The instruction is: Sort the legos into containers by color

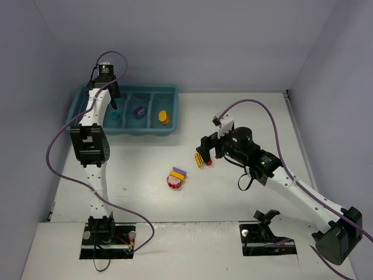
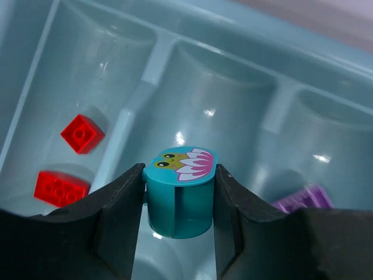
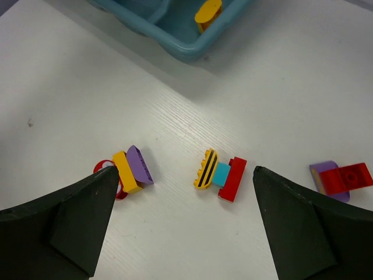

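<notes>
The purple-and-red piece lies crosswise below my right gripper, to the right in the wrist view. My right gripper will next move there, turn and go down with a finger on either side of its red brick (image 3: 346,179).
My left gripper (image 2: 179,175) is shut on a round teal lego (image 2: 182,195) with a frog and lotus print, held above the second compartment of the teal tray (image 2: 145,76). From above, that gripper (image 1: 115,108) hangs over the tray (image 1: 125,129). My right gripper (image 3: 185,170) stands open and empty over the table, its jaws either side of a yellow-teal-red stack (image 3: 220,174). A red-yellow-purple stack (image 3: 129,169) lies by its left finger. The top view shows the right gripper (image 1: 208,153) near the first stack (image 1: 202,158), with the other stack (image 1: 176,178) nearer the front.
Two red bricks (image 2: 82,133) (image 2: 60,188) lie in the tray's leftmost compartment, a purple piece (image 1: 139,111) in the third and a yellow one (image 1: 164,117) in the fourth. A purple-and-red piece (image 3: 341,179) lies right of my right finger. Grey walls enclose the table.
</notes>
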### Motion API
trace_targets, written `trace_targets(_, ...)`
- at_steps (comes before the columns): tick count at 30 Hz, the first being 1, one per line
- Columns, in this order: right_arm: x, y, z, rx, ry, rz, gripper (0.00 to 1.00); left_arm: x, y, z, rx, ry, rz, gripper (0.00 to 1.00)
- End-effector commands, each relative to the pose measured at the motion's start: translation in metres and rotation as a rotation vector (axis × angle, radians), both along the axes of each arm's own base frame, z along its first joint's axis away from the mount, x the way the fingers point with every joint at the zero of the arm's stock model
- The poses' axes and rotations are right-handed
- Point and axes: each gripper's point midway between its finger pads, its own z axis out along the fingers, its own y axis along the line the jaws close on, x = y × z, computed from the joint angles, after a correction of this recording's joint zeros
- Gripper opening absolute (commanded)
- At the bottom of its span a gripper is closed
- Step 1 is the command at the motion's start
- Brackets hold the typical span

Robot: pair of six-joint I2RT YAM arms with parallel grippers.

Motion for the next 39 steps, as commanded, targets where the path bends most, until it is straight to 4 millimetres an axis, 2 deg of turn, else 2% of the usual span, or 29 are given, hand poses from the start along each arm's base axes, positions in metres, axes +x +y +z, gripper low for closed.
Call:
trace_targets(1,0.013,-0.007,0.006,0.036,0.000,-0.111,0.95,0.017,0.022,0.051,0.051,-0.134,0.036,0.38)
trace_targets(6,0.018,-0.005,-0.023,0.005,0.085,-0.146,0.94,0.023,0.018,0.047,0.031,-0.145,0.009,0.62)
trace_targets(8,0.019,-0.001,-0.031,0.002,0.114,-0.145,0.94,0.021,0.018,0.045,0.038,-0.146,0.008,0.67)
trace_targets(9,0.019,0.000,-0.031,0.004,0.118,-0.145,0.93,0.018,0.018,0.057,0.039,-0.172,0.008,0.73)
trace_targets(10,0.020,0.000,-0.034,0.003,0.127,-0.147,0.94,0.017,0.018,0.064,0.044,-0.195,0.004,0.75)
trace_targets(11,0.021,0.000,-0.037,-0.004,0.132,-0.152,0.93,0.013,0.017,0.060,0.041,-0.182,0.000,0.76)
trace_targets(12,0.023,0.000,-0.036,-0.006,0.131,-0.156,0.93,0.008,0.015,0.076,0.039,-0.206,-0.005,0.76)
trace_targets(13,0.024,0.000,-0.038,-0.009,0.134,-0.166,0.93,0.003,0.013,0.082,0.034,-0.210,-0.012,0.76)
trace_targets(14,0.027,-0.002,-0.040,-0.012,0.141,-0.189,0.91,-0.004,0.007,0.078,0.022,-0.189,-0.017,0.76)
trace_targets(15,0.029,-0.004,-0.041,-0.012,0.144,-0.204,0.91,-0.014,0.004,0.098,0.016,-0.214,-0.022,0.76)
trace_targets(17,0.037,-0.012,-0.045,-0.014,0.157,-0.267,0.88,-0.030,-0.011,0.103,-0.018,-0.203,-0.041,0.76)
trace_targets(18,0.040,-0.017,-0.047,-0.001,0.170,-0.311,0.87,-0.046,-0.018,0.112,-0.032,-0.203,-0.046,0.76)
trace_targets(19,0.043,-0.022,-0.050,0.005,0.183,-0.344,0.86,-0.058,-0.021,0.109,-0.057,-0.181,-0.035,0.76)
trace_targets(20,0.049,-0.033,-0.054,0.011,0.199,-0.394,0.85,-0.067,-0.048,0.110,-0.079,-0.170,-0.082,0.76)
trace_targets(21,0.052,-0.042,-0.059,0.027,0.226,-0.465,0.84,-0.082,-0.056,0.127,-0.093,-0.194,-0.093,0.76)
trace_targets(22,0.056,-0.051,-0.063,0.030,0.239,-0.515,0.84,-0.097,-0.065,0.109,-0.115,-0.144,-0.093,0.76)
trace_targets(23,0.061,-0.059,-0.066,0.030,0.250,-0.563,0.84,-0.108,-0.076,0.107,-0.131,-0.137,-0.119,0.76)
trace_targets(24,0.067,-0.074,-0.067,0.032,0.251,-0.643,0.84,-0.129,-0.093,0.105,-0.142,-0.124,-0.155,0.76)
trace_targets(25,0.075,-0.078,-0.064,0.038,0.243,-0.681,0.83,-0.140,-0.102,0.104,-0.154,-0.122,-0.168,0.76)
trace_targets(26,0.076,-0.084,-0.068,0.021,0.256,-0.717,0.82,-0.156,-0.111,0.118,-0.168,-0.154,-0.198,0.76)
trace_targets(27,0.081,-0.095,-0.068,0.021,0.258,-0.780,0.81,-0.168,-0.126,0.115,-0.183,-0.140,-0.227,0.76)
trace_targets(28,0.090,-0.097,-0.068,0.024,0.264,-0.813,0.78,-0.181,-0.131,0.100,-0.191,-0.102,-0.240,0.76)
trace_targets(29,0.094,-0.100,-0.069,0.026,0.272,-0.846,0.76,-0.195,-0.138,0.111,-0.217,-0.125,-0.269,0.76)
trace_targets(31,0.104,-0.111,-0.082,0.027,0.319,-0.924,0.73,-0.217,-0.146,0.099,-0.244,-0.089,-0.285,0.76)
trace_targets(32,0.112,-0.113,-0.080,0.043,0.323,-0.950,0.73,-0.229,-0.148,0.110,-0.261,-0.119,-0.296,0.76)
trace_targets(34,0.120,-0.122,-0.096,0.034,0.375,-1.015,0.72,-0.245,-0.153,0.103,-0.293,-0.100,-0.311,0.76)
trace_targets(35,0.125,-0.123,-0.096,0.035,0.389,-1.033,0.72,-0.255,-0.153,0.112,-0.308,-0.125,-0.321,0.76)
trace_targets(38,0.132,-0.133,-0.116,-0.004,0.438,-1.113,0.71,-0.270,-0.153,0.113,-0.327,-0.127,-0.331,0.76)
trace_targets(39,0.137,-0.133,-0.114,0.001,0.434,-1.126,0.71,-0.275,-0.153,0.113,-0.327,-0.118,-0.333,0.76)
